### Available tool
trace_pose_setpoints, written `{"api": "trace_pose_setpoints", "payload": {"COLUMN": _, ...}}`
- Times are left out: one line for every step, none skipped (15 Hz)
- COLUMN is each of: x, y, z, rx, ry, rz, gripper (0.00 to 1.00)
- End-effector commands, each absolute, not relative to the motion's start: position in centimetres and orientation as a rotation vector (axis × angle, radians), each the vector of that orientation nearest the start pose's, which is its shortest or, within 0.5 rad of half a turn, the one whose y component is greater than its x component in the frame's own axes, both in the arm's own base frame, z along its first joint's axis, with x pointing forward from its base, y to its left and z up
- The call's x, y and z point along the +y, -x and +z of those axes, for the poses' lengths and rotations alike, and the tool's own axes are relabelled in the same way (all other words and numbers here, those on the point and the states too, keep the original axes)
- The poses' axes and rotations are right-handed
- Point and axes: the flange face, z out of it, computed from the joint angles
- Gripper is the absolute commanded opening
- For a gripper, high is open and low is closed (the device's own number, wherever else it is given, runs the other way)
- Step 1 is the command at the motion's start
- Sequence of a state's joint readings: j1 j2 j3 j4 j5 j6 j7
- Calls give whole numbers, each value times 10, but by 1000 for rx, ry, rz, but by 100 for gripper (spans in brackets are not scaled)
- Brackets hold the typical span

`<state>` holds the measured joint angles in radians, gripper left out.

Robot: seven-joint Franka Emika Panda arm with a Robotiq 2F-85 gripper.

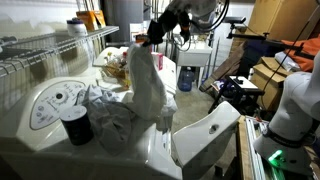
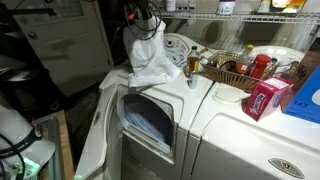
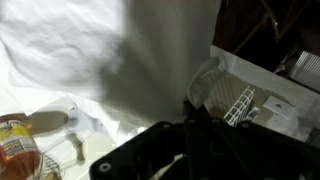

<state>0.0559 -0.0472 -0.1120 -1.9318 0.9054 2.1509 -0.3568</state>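
Note:
The white cloth point(image 1: 148, 85) hangs, lower end on the heap; my gripper should next go down toward the machine's top above the open door and release it.
My gripper point(image 1: 141, 44) is shut on the top of a white cloth point(image 1: 148, 85) and holds it up above the white washing machine point(image 1: 45, 105). The cloth hangs down in a long fold, its lower end on a heap of pale clothes point(image 1: 110, 112) on the machine's top. In an exterior view the gripper point(image 2: 141, 24) lifts the cloth point(image 2: 150, 55) above the machine's open front door point(image 2: 150, 125). In the wrist view the cloth point(image 3: 110, 50) fills the upper left and middle of the frame above the dark jaws point(image 3: 195, 108).
A black cup point(image 1: 76, 125) stands on the machine's top near the heap. A basket of bottles point(image 2: 235, 68) and a pink box point(image 2: 264, 98) sit on the neighbouring machine. Wire shelves point(image 1: 40, 50) run behind. A blue jug point(image 1: 188, 78) stands on the floor.

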Motion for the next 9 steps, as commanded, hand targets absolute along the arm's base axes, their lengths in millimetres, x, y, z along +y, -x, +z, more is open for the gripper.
{"api": "trace_pose_setpoints", "payload": {"x": 22, "y": -607, "z": 517, "rx": 96, "ry": 2286, "rz": -473, "gripper": 1}}
{"api": "trace_pose_setpoints", "payload": {"x": 29, "y": -612, "z": 509, "rx": 94, "ry": 2252, "rz": -455, "gripper": 1}}
{"api": "trace_pose_setpoints", "payload": {"x": 35, "y": -617, "z": 501, "rx": 90, "ry": 2216, "rz": -447, "gripper": 1}}
{"api": "trace_pose_setpoints", "payload": {"x": 42, "y": -621, "z": 493, "rx": 87, "ry": 2172, "rz": -429, "gripper": 1}}
{"api": "trace_pose_setpoints", "payload": {"x": 48, "y": -625, "z": 486, "rx": 86, "ry": 2127, "rz": -416, "gripper": 1}}
{"api": "trace_pose_setpoints", "payload": {"x": 54, "y": -629, "z": 480, "rx": 88, "ry": 2062, "rz": -399, "gripper": 1}}
{"api": "trace_pose_setpoints", "payload": {"x": 59, "y": -632, "z": 474, "rx": 92, "ry": 2017, "rz": -379, "gripper": 1}}
{"api": "trace_pose_setpoints", "payload": {"x": 63, "y": -635, "z": 468, "rx": 92, "ry": 1968, "rz": -360, "gripper": 1}}
{"api": "trace_pose_setpoints", "payload": {"x": 66, "y": -638, "z": 463, "rx": 94, "ry": 1919, "rz": -343, "gripper": 1}}
